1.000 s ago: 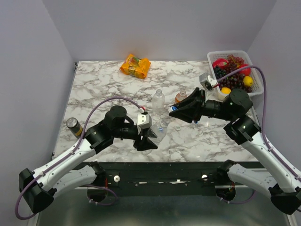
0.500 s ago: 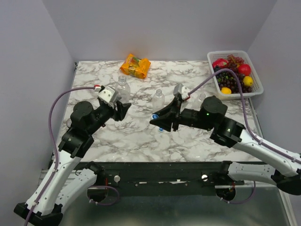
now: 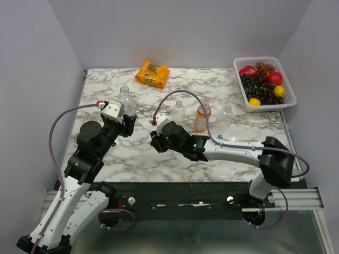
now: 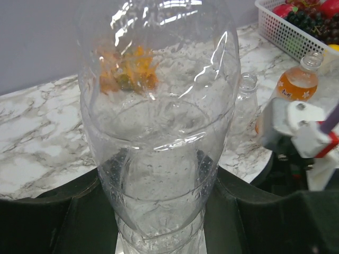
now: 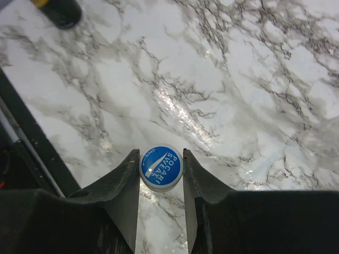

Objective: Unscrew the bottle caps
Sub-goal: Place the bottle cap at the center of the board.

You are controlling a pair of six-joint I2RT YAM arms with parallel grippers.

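The cap hangs free of any bottle above bare marble, so my right gripper will next lower toward the open patch of tabletop beneath it and release the cap.
My left gripper [image 3: 127,123] is shut on a clear bottle [image 3: 125,99] and holds it upright at the table's left. In the left wrist view that bottle [image 4: 159,121] fills the frame between the dark jaws of the left gripper [image 4: 159,211], and its neck is cut off at the top. My right gripper [image 5: 160,174] is shut on a blue bottle cap [image 5: 160,168] marked Pocari Sweat, above the marble. In the top view the right gripper [image 3: 153,142] sits left of centre. A second clear bottle [image 3: 178,112], an orange bottle [image 3: 202,117] and a third clear bottle [image 3: 225,117] stand mid-table. Another blue cap [image 3: 219,137] lies on the table.
A white basket [image 3: 241,66] of fruit stands at the back right. An orange snack packet [image 3: 152,74] lies at the back centre. A dark can [image 5: 61,10] stands near the left edge. The right arm's purple cable arcs over the standing bottles.
The right arm has swung left across the table with the blue cap in its jaws. The left gripper has carried its clear bottle to the far left.
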